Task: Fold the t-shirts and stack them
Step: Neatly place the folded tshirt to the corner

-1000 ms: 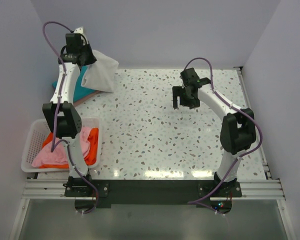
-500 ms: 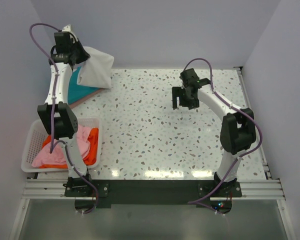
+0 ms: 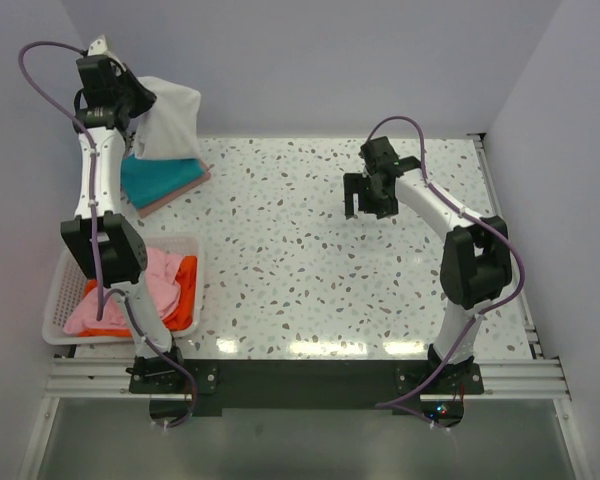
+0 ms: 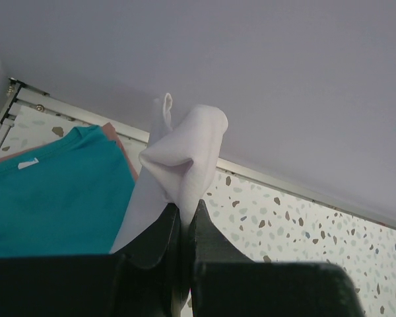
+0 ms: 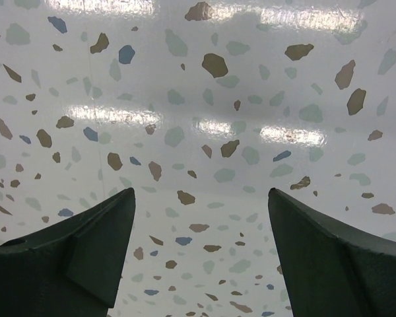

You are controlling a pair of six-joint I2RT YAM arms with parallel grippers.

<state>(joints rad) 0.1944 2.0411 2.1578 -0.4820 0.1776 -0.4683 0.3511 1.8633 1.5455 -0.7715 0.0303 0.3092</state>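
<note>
I should move my left gripper down and slightly back to let go of the white t-shirt [image 3: 168, 122], because the folded teal t-shirt [image 3: 158, 178] is below the gripper and nearer my base.
My left gripper [image 3: 130, 100] is raised at the far left corner, shut on the folded white t-shirt [image 3: 168, 122], which hangs from it above the stack. In the left wrist view the white cloth [image 4: 183, 158] bunches out from between the closed fingers [image 4: 214, 238]. Below lies the folded teal t-shirt [image 3: 158, 178] [image 4: 49, 198] on top of a brownish-pink one [image 3: 175, 198]. Pink [image 3: 155, 285] and orange [image 3: 187, 290] t-shirts lie in the basket. My right gripper [image 3: 366, 208] [image 5: 201, 198] hovers open over the bare table at mid right, holding nothing.
The white lattice basket [image 3: 65, 275] stands at the near left beside the left arm's base. The speckled table [image 3: 300, 260] is walled at the back and both sides. A metal rail [image 3: 300, 375] runs along the near edge.
The left arm has swung left and back, carrying the white t-shirt from beside the stack to above its far left corner. The right arm has not moved.
</note>
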